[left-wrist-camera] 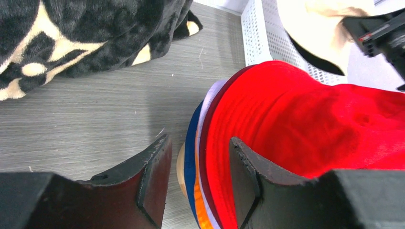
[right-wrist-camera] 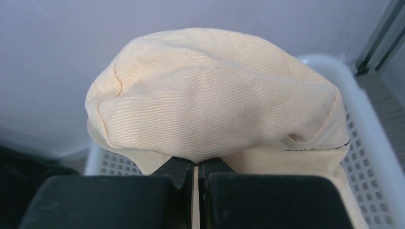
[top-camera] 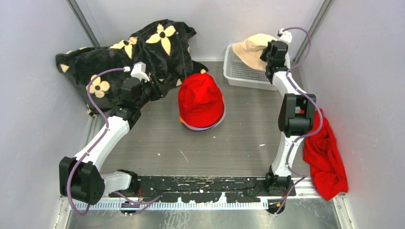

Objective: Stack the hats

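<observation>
The red hat (top-camera: 201,96) is on top of the stack. My right gripper will next carry the cream hat to the left in the top view and back, and let go of it on the red hat.
A stack of hats (top-camera: 201,102) stands at mid table with a red one (left-wrist-camera: 305,119) on top. Below it show maroon, lilac, orange and blue brims (left-wrist-camera: 192,157). My left gripper (top-camera: 160,89) hovers just left of the stack and is open. In the left wrist view the brim edges show between its fingers (left-wrist-camera: 153,176), untouched. A cream hat (top-camera: 252,46) hangs over the white basket (top-camera: 239,76) at the back right. My right gripper (right-wrist-camera: 196,164) is shut on the cream hat's (right-wrist-camera: 210,95) fabric at its near edge.
A black blanket with cream flowers (top-camera: 143,52) is bunched at the back left, right behind the left gripper. A plain red cloth (top-camera: 327,162) lies crumpled against the right wall beside the right arm. Grey walls close in three sides.
</observation>
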Controlling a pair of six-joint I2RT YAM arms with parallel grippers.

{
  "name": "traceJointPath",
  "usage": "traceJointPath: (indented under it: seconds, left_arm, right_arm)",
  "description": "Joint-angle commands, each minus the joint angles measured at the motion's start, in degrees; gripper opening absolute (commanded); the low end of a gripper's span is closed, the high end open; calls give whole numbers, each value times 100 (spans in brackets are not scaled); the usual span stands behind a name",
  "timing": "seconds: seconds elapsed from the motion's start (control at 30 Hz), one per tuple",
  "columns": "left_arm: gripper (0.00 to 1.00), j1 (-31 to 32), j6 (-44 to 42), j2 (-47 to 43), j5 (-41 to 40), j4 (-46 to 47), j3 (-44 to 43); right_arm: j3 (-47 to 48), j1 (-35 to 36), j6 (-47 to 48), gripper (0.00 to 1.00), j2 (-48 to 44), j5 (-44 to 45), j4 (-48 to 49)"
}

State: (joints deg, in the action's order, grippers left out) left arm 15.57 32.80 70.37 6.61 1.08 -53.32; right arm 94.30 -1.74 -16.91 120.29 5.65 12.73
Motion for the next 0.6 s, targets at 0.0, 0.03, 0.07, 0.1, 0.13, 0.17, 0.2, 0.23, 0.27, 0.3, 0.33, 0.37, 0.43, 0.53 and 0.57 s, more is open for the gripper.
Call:
traceJointPath:
  seconds: [0.0,0.03,0.07,0.1,0.13,0.17,0.2,0.23,0.27,0.3,0.33,0.37,0.43,0.53,0.57]
  left_arm:
    - [48,35,60,-447,-39,495,-47]
    - [48,35,65,-487,-37,498,-54]
    - [48,38,74,-528,-47,498,-66]
    - [48,38,82,-559,-44,507,-77]
    - [48,34,98,-579,-39,507,-99]
    - [48,41,122,-597,-25,503,-127]
    - [48,43,134,-602,0,481,-179]
    - [48,44,139,-599,26,454,-231]
    - [48,57,146,-586,41,416,-306]
    - [48,57,148,-574,62,370,-381]
    - [48,60,148,-564,92,339,-439]
    - [48,69,148,-545,102,303,-502]
    - [48,73,148,-521,152,256,-595]
    - [48,75,195,-494,205,228,-663]
    - [48,77,205,-490,239,203,-681]
  right_arm:
    - [-105,59,249,1,-1161,77,545]
    - [-146,69,281,1,-1320,52,510]
    - [-183,75,306,1,-1481,32,490]
    - [-206,85,329,1,-1636,0,448]
    - [-211,98,343,1,-1790,-45,382]
    - [-196,110,342,1,-1928,-124,293]
    - [-175,114,333,1,-2067,-209,202]
    - [-175,132,314,1,-2212,-285,127]
    - [-183,152,280,1,-2365,-362,53]
    - [-161,171,241,1,-2500,-476,-59]
    - [-130,203,200,1,-2624,-582,-168]
    - [-110,258,174,1,-2752,-652,-251]
    - [-65,438,168,1,-3049,-710,-439]
    - [-8,784,196,1,-3375,-763,-699]
    - [-2,922,196,1,-3471,-782,-764]
